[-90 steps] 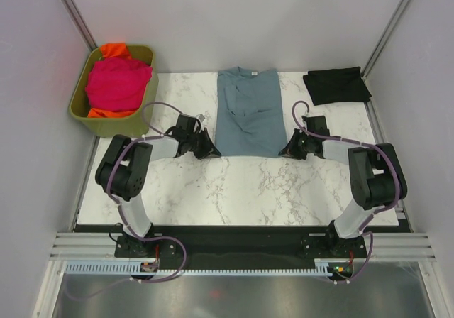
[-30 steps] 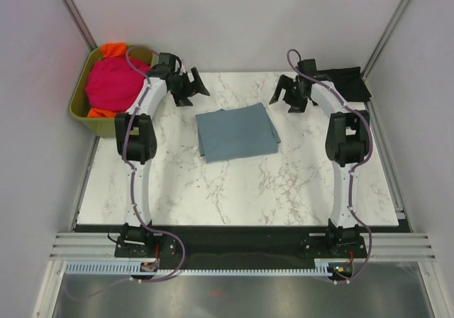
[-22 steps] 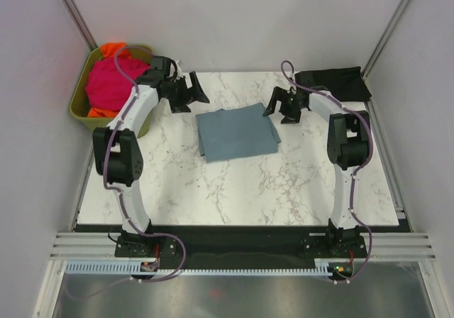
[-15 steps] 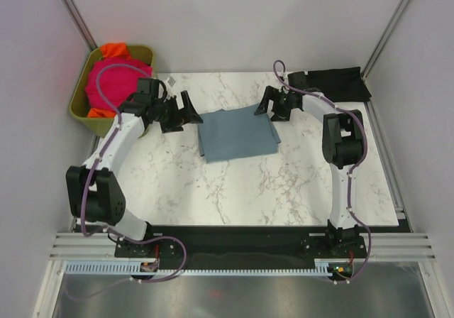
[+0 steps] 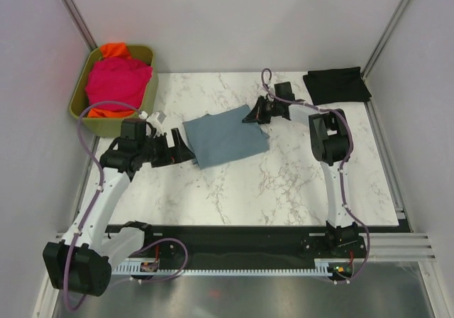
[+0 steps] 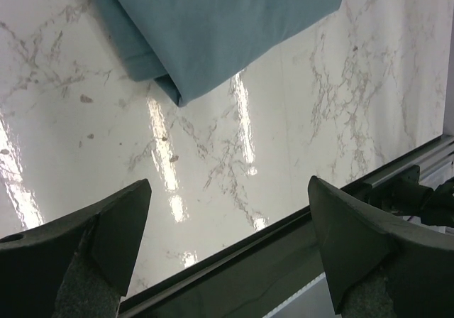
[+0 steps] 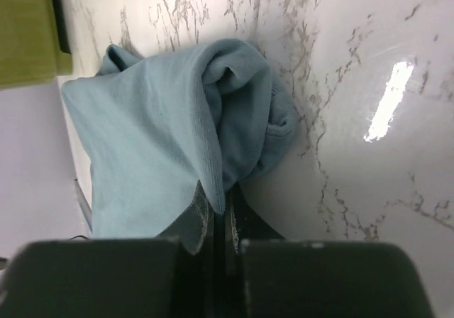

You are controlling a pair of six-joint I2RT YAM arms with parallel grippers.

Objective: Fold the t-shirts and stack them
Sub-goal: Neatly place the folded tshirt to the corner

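Up, outward and to the right in the top view, then down, my right gripper will carry the blue-grey t-shirt onto the black t-shirt (image 5: 336,85) and release, since both lie folded.
A slate blue-grey t-shirt (image 5: 223,139) lies folded in the middle of the table, its far right corner lifted and bunched. My right gripper (image 5: 254,112) is shut on that corner; in the right wrist view the cloth (image 7: 163,140) bunches up where the closed gripper (image 7: 227,215) pinches it. My left gripper (image 5: 183,150) stands open just off the shirt's near left edge. In the left wrist view nothing lies between its fingers (image 6: 117,229), and the shirt's folded edge (image 6: 213,27) lies beyond them. A black t-shirt (image 5: 336,85) lies folded at the far right. A magenta-pink t-shirt (image 5: 117,82) and an orange t-shirt (image 5: 113,50) sit in the bin.
The olive-green bin (image 5: 145,94) stands at the far left corner, also in the right wrist view (image 7: 25,34). Grey walls close the table on three sides. The table's dark near rail (image 6: 284,261) shows in the left wrist view.
The right gripper came in from the far right and shut on the blue-grey shirt's corner, pulling it askew. The left arm swung from beside the bin over to the shirt's near left, still open.
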